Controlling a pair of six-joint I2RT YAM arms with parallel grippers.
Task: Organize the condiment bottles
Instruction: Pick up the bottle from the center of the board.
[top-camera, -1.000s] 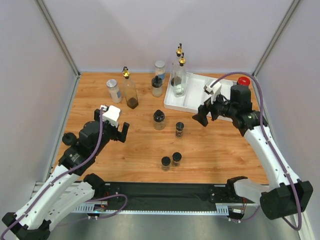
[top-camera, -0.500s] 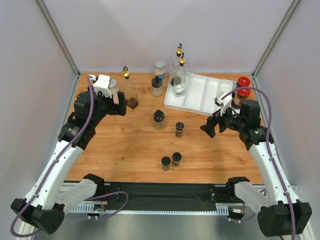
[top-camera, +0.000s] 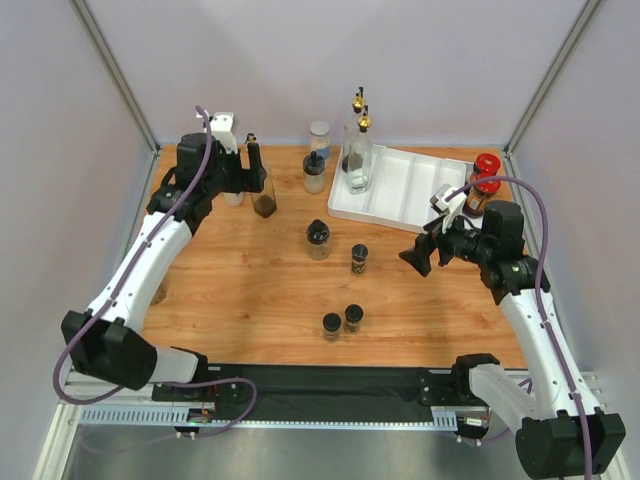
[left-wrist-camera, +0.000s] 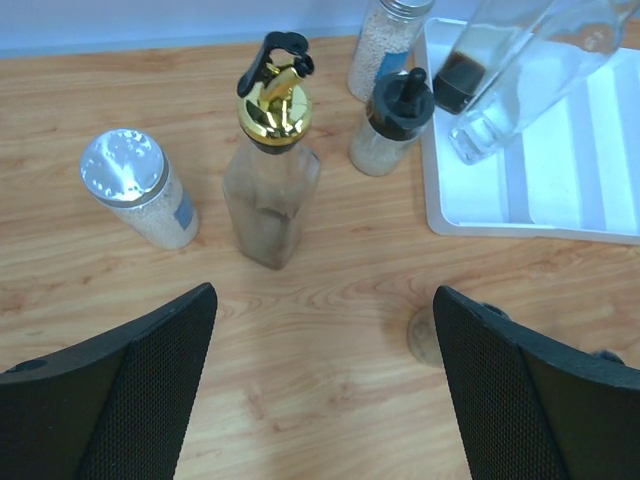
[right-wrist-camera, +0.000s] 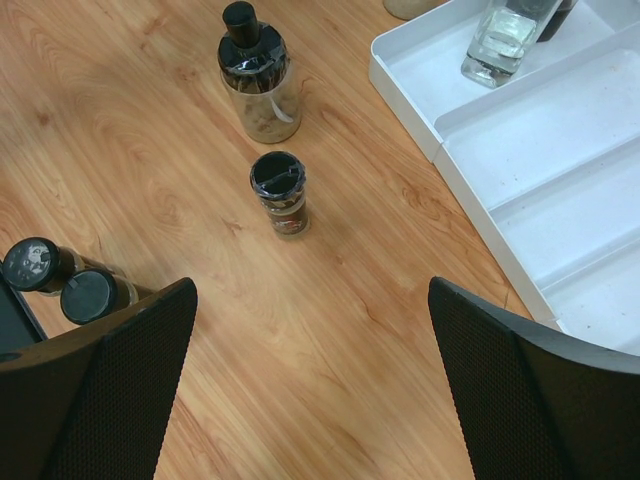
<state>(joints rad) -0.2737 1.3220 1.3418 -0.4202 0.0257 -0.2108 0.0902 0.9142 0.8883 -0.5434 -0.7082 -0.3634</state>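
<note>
I need to move the open fingers of my left gripper outward to the gold-spouted bottle outside the tray next, put them on both sides of its black-tipped gold spout (top-camera: 251, 139) and close them.
My left gripper (top-camera: 248, 180) (left-wrist-camera: 322, 300) hangs open at the back left, nothing between its fingers. Just beyond it stand a gold-spouted bottle (left-wrist-camera: 272, 195) (top-camera: 263, 192) and a silver-lidded jar (left-wrist-camera: 137, 188). A black-capped shaker (left-wrist-camera: 393, 122) (top-camera: 314, 173) and a second silver-lidded jar (top-camera: 319, 136) stand further back. Two gold-spouted bottles (top-camera: 358, 150) stand in the white tray (top-camera: 405, 195). My right gripper (top-camera: 418, 255) (right-wrist-camera: 310, 290) is open over bare wood. Ahead of it stand a small spice jar (right-wrist-camera: 280, 195) (top-camera: 359, 259) and a black-capped jar (right-wrist-camera: 262, 88) (top-camera: 318, 239).
Two small black-capped jars (top-camera: 342, 321) (right-wrist-camera: 62, 280) stand together near the front. Two red-lidded jars (top-camera: 483, 180) stand at the tray's right end, close behind my right arm. White walls and metal posts close in the table on three sides.
My left arm has swung from the front left up to the back left, ending beside the gold-spouted bottle. My right gripper drew back from the tray, then held still.
</note>
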